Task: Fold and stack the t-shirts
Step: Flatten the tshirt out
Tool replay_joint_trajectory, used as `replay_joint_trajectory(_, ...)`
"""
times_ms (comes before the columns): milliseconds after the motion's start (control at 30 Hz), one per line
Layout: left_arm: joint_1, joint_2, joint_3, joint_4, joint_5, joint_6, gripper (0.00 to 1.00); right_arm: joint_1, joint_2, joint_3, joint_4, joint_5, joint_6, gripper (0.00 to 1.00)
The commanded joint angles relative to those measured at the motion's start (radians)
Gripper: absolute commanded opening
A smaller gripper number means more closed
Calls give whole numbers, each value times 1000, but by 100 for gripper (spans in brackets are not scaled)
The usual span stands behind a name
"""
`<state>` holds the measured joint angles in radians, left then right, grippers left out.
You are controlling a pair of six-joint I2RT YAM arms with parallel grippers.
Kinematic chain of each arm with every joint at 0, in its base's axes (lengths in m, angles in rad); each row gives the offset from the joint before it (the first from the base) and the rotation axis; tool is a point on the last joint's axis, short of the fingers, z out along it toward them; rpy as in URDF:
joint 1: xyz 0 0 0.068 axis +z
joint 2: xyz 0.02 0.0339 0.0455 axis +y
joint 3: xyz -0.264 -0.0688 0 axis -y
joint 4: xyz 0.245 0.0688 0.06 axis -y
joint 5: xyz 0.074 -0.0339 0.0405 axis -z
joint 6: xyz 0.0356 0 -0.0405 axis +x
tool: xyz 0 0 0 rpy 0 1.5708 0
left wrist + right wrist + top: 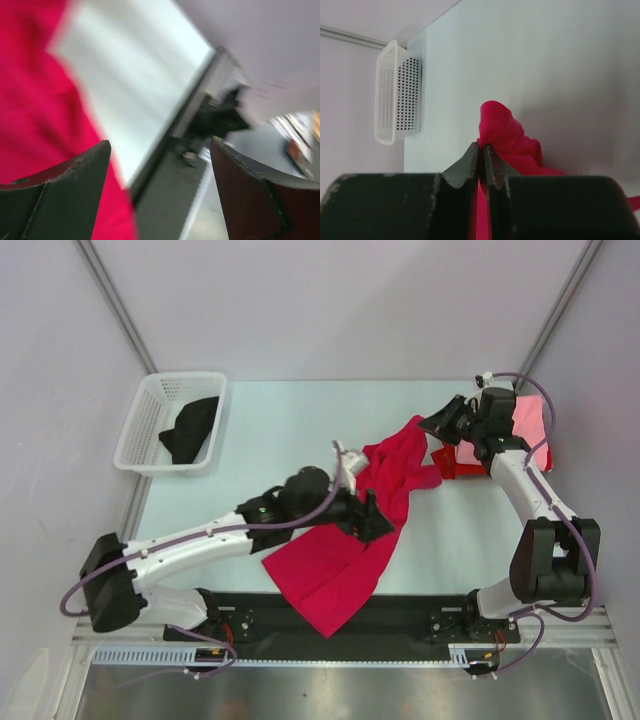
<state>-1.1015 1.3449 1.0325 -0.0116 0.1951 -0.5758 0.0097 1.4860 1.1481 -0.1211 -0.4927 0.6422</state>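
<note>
My left gripper should shift left in the overhead view and lower onto the shirt's basket-side edge [289,549], since its open fingers point past the cloth.
A crimson-red t-shirt [352,540] lies loosely spread in a diagonal band across the middle of the table. My left gripper [372,515] hovers over its middle; the blurred left wrist view shows the gripper [160,190] open and empty, with the red cloth [30,100] off to its left. My right gripper [440,423] is at the shirt's far end, and the right wrist view shows this gripper [481,147] pinched on a fold of the red shirt [506,132]. A folded light pink t-shirt [530,420] and a folded red one [455,462] lie at the far right, partly under the right arm.
A white perforated basket [145,420] at the far left holds a black t-shirt [190,428]; the basket [397,95] also shows in the right wrist view. The table's near edge with the black arm mounts [220,117] lies on the near side of the left gripper.
</note>
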Motion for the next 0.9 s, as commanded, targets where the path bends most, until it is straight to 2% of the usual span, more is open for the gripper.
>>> replay_joint_trajectory(0,124,-65,-130,-146,-71,57,85,3,-53,-11,52,43,-32,11)
replay_joint_trajectory(100,187,-66,-192,-177,-66,60,80,6,-55,-7,40,55,-45,11)
replay_joint_trajectory(133,205,-59,-204,-176,-60,57,75,6,-53,-7,40,55,-44,11)
replay_joint_trajectory(333,244,42,-241,-174,-45,47,59,6,-46,-10,43,55,-39,11)
replay_joint_trajectory(533,258,89,-269,-180,-65,30,57,6,-44,-11,35,62,-44,11)
replay_joint_trajectory(700,265,82,-291,-220,-146,22,57,6,-44,-14,35,65,-44,11)
replay_joint_trajectory(867,279,109,-307,-217,-112,28,53,6,-39,-16,38,63,-44,11)
